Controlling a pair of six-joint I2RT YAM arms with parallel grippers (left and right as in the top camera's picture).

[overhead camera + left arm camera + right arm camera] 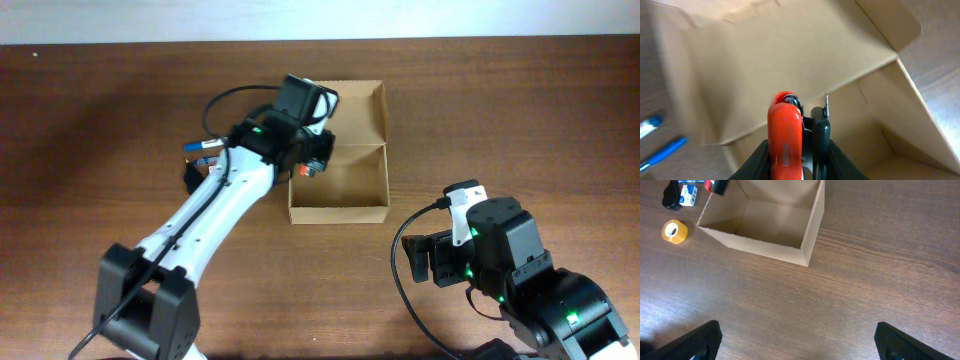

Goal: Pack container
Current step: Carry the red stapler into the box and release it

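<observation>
The left gripper turns in line with the box's sides next and lowers the red and black stapler into the open box, because the box's bottom there lies empty.
The container is a tan cardboard box, open, with its flap lid folded back. It also shows in the left wrist view and the right wrist view. My left gripper is shut on a red and black object and holds it over the box's left inner corner. That gripper's fingers pinch the object from both sides. My right gripper is open and empty over bare table to the right of and in front of the box, its fingers spread wide.
Blue pens lie left of the box, also in the left wrist view. A yellow tape roll, a black item and a white and blue item lie beside the box's left side. The table is brown wood.
</observation>
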